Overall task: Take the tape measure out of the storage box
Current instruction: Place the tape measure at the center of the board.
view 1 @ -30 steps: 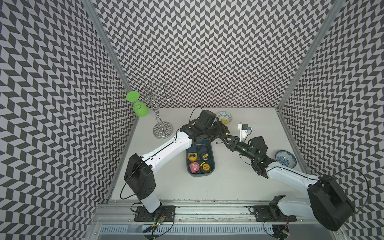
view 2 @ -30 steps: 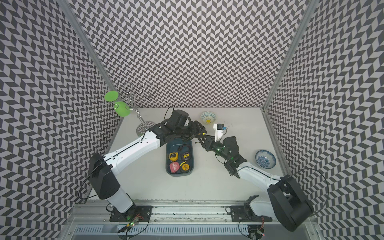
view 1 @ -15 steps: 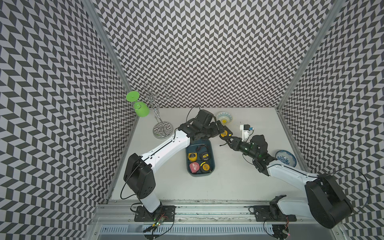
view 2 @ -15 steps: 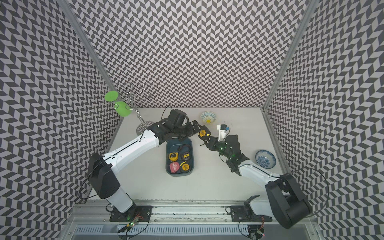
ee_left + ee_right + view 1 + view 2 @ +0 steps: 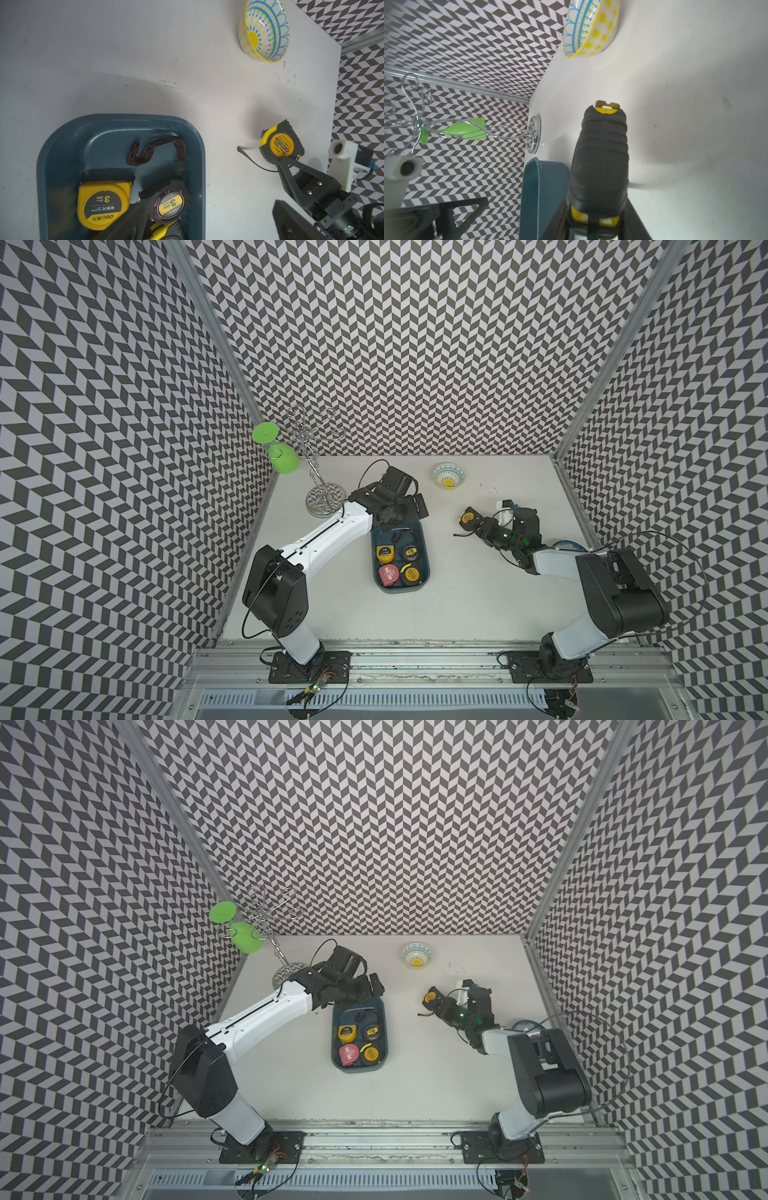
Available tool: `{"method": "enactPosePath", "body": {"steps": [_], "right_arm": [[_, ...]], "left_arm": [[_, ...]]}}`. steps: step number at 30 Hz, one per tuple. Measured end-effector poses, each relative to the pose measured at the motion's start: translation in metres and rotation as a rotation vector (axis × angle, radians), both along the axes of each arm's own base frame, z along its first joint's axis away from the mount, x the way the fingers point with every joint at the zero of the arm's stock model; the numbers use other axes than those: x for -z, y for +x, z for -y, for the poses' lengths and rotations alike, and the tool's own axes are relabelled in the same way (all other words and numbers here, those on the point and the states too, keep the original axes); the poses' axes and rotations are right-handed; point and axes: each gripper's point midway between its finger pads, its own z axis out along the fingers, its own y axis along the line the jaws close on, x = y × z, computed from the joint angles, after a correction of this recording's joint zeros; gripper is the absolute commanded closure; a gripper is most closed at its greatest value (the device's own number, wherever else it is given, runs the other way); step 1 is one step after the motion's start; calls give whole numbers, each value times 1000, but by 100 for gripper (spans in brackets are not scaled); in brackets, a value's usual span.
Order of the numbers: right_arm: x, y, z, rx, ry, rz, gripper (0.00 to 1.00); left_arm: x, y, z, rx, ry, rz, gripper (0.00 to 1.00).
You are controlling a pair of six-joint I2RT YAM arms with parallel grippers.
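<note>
I should next bring the black and yellow tape measure (image 5: 468, 517) down with my right gripper onto the bare tabletop beneath and release it there. It already hangs clear of the box.
The teal storage box (image 5: 424, 572) (image 5: 385, 1048) lies mid-table with several tape measures in it: a yellow one (image 5: 385, 552), two black ones and a red one (image 5: 388, 574). My left gripper (image 5: 406, 511) (image 5: 207, 228) hangs open over the box's far end, holding nothing. To the right of the box, above bare table, my right gripper (image 5: 472, 522) (image 5: 596, 218) is shut on a black and yellow tape measure (image 5: 468, 517) (image 5: 280, 144) (image 5: 602, 153). A thin black wrist cord (image 5: 249, 160) trails from it.
A yellow and blue bowl (image 5: 448, 475) stands at the back. A blue bowl (image 5: 567, 545) shows partly behind my right arm. A wire rack (image 5: 322, 489) with a green goblet (image 5: 284, 458) stands at the back left.
The two grippers were together at the box's far right corner. My left gripper has opened and drawn back; my right gripper has carried the black and yellow tape measure away to the right.
</note>
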Motion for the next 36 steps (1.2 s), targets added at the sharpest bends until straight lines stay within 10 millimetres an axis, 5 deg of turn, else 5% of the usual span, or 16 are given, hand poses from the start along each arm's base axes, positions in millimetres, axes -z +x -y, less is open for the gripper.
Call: {"method": "enactPosePath", "body": {"steps": [3, 9, 20, 36], "right_arm": [[9, 1, 5, 13, 3, -38, 100], [26, -2, 9, 26, 10, -110, 80], [31, -3, 12, 38, 17, -154, 42], [27, -18, 20, 50, -43, -205, 6]], "left_arm": [[0, 0, 0, 4, 4, 1, 0], [4, -2, -2, 9, 11, -5, 0], [9, -4, -5, 8, 23, -21, 0], [19, -18, -13, 33, 51, -54, 0]]}}
